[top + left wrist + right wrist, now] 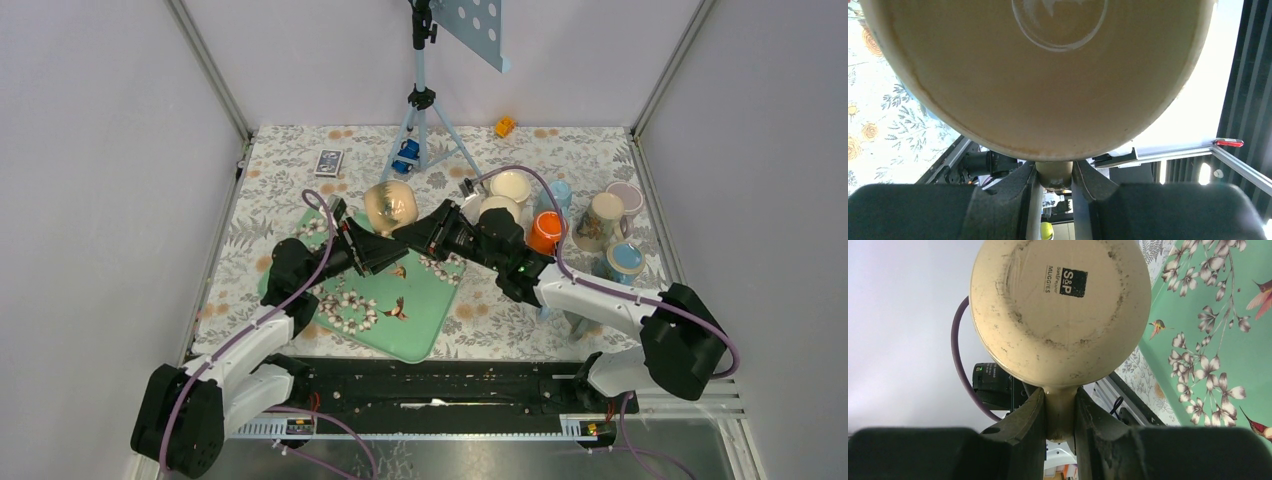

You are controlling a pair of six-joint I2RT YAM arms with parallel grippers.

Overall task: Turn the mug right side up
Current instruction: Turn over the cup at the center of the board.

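Note:
The left gripper next needs to go down to the tray's far corner [316, 226], below it and to its left in the top view, turn the sideways mug upright, and let go.
A cream mug [389, 205] is held in the air on its side above the far edge of the green tray [420, 320]. Both grippers grip its handle from opposite sides. My left gripper [378, 248] is shut on the handle; the left wrist view looks into the mug's open inside [1048, 75], with the handle [1053, 174] between the fingers. My right gripper [428, 233] is also shut on the handle; the right wrist view shows the mug's printed base [1060, 305] and the handle [1060, 412] between its fingers.
A cluster of mugs stands at the right: an orange one [545, 232], a cream one [600, 222], a blue one [626, 262], white ones [510, 186]. A tripod [424, 100], a blue object [405, 155], a card deck [328, 161] and an orange toy [505, 126] are at the back.

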